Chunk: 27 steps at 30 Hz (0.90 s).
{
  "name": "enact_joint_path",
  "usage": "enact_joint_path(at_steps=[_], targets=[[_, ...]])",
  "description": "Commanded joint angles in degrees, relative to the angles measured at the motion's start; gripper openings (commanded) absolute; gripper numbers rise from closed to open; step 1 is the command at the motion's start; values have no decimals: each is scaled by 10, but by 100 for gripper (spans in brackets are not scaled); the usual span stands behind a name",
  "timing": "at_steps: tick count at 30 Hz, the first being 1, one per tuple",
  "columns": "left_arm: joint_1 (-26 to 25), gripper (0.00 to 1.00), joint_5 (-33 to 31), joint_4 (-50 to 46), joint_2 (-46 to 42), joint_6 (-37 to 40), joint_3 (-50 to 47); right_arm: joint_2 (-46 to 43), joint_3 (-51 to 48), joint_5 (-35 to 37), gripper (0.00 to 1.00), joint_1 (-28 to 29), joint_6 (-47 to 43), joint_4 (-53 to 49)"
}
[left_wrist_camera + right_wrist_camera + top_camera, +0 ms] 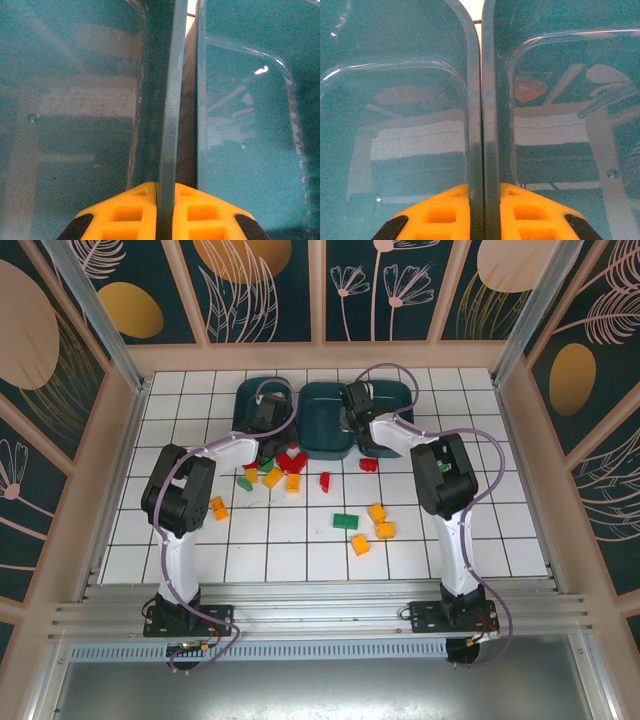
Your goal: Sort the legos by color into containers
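My left gripper slides with its held rim away from the middle container (245,150) next, then releases the rim.
Three dark teal containers stand in a row at the back: left (250,400), middle (325,425) and right (395,395). My left gripper (268,416) (166,189) is shut on the left container's right rim (169,125), with the middle container (245,150) just beyond a narrow gap. My right gripper (357,408) (484,189) is shut on two rims pressed together (482,115), those of the middle container (410,125) and the right one (560,125). Red (292,458), green (345,521) and yellow-orange (360,544) legos lie loose on the tiles in front of the containers.
More legos lie scattered: an orange pair (218,507) near the left arm, a red one (368,465) by the right arm, a cluster (272,477) in front of the left container. Wooden walls and metal posts enclose the white tiled floor (300,560).
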Motion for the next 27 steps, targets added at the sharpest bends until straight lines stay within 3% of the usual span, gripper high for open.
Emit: enact_joint_path(at_steps=[1, 12, 19, 22, 23, 27], targets=[[-8, 0, -9, -63, 27, 0, 32, -8, -10, 8, 0, -13, -3, -14], [0, 0, -93, -152, 73, 91, 99, 20, 28, -44, 0, -62, -90, -30], [42, 1, -58, -148, 79, 101, 76, 20, 42, -84, 0, -61, -78, -39], [44, 15, -42, -148, 76, 106, 81, 17, 48, -99, 10, -60, -64, -44], [44, 27, -42, -152, 77, 107, 86, 16, 50, -101, 18, -59, -60, -44], [44, 37, -38, -160, 64, 110, 95, 5, 56, -90, 24, -59, -53, -54]])
